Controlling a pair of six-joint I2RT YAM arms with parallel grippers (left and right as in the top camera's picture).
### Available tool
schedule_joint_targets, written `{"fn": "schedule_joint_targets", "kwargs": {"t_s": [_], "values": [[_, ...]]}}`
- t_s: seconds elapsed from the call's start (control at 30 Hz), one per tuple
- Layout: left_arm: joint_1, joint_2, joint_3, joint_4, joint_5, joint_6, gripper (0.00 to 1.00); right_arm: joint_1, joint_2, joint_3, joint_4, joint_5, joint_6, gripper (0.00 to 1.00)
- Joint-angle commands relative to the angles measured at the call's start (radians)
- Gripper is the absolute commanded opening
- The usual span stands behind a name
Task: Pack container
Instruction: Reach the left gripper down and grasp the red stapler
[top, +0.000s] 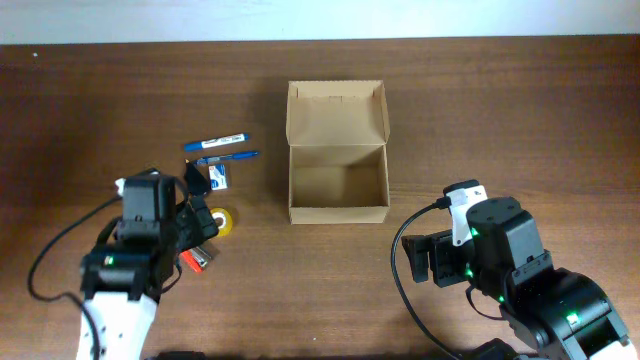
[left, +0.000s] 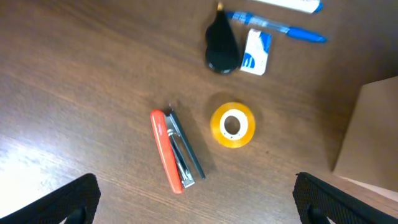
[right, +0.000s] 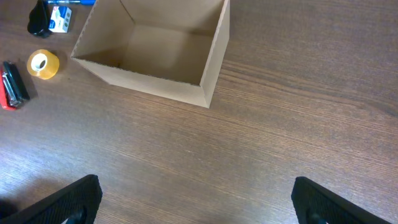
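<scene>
The robot should lower its left gripper around the stapler's middle (left: 176, 150) and close it, because there is bare table between the red stapler and the tape roll (left: 232, 125), with room for a finger.
The tan cardboard box (top: 337, 165) stands open at the table's middle, flap lid up at the back, its inside bare; it also shows in the right wrist view (right: 152, 53) and at the edge of the left wrist view (left: 373, 137). Left of it lie a yellow tape roll (left: 232, 125), a red stapler (left: 175, 150), a black teardrop-shaped object with a gold tip (left: 222, 46), a small blue-white box (left: 256, 51), a blue pen (left: 277, 28) and a blue-white marker (top: 217, 141). My left gripper (left: 196, 202) is open and empty above the stapler. My right gripper (right: 196, 202) is open and empty over bare table, right and in front of the box.
The brown wooden table (top: 500, 120) carries everything. Black cables (top: 405, 270) loop beside the right arm and another beside the left arm (top: 45, 260).
</scene>
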Motion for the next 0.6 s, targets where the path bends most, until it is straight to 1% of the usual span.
{"fn": "schedule_joint_targets", "kwargs": {"t_s": [0.0,0.1,0.4,0.5,0.57], "values": [[0.006,0.056,0.020,0.005,-0.014,-0.027,0.99,0.006,-0.006,-0.009,0.000,0.012,0.003,0.99],[0.006,0.120,0.020,0.017,-0.026,-0.026,0.99,0.006,-0.006,-0.009,0.000,0.012,0.003,0.99],[0.014,0.293,0.019,0.014,0.010,-0.027,0.99,0.006,-0.006,-0.009,0.000,0.012,0.003,0.99],[0.069,0.325,0.016,0.025,0.051,-0.021,0.99,0.006,-0.006,-0.009,0.000,0.012,0.003,0.99],[0.113,0.338,0.011,0.049,0.108,0.034,0.99,0.006,-0.006,-0.009,0.000,0.012,0.003,0.99]]}}
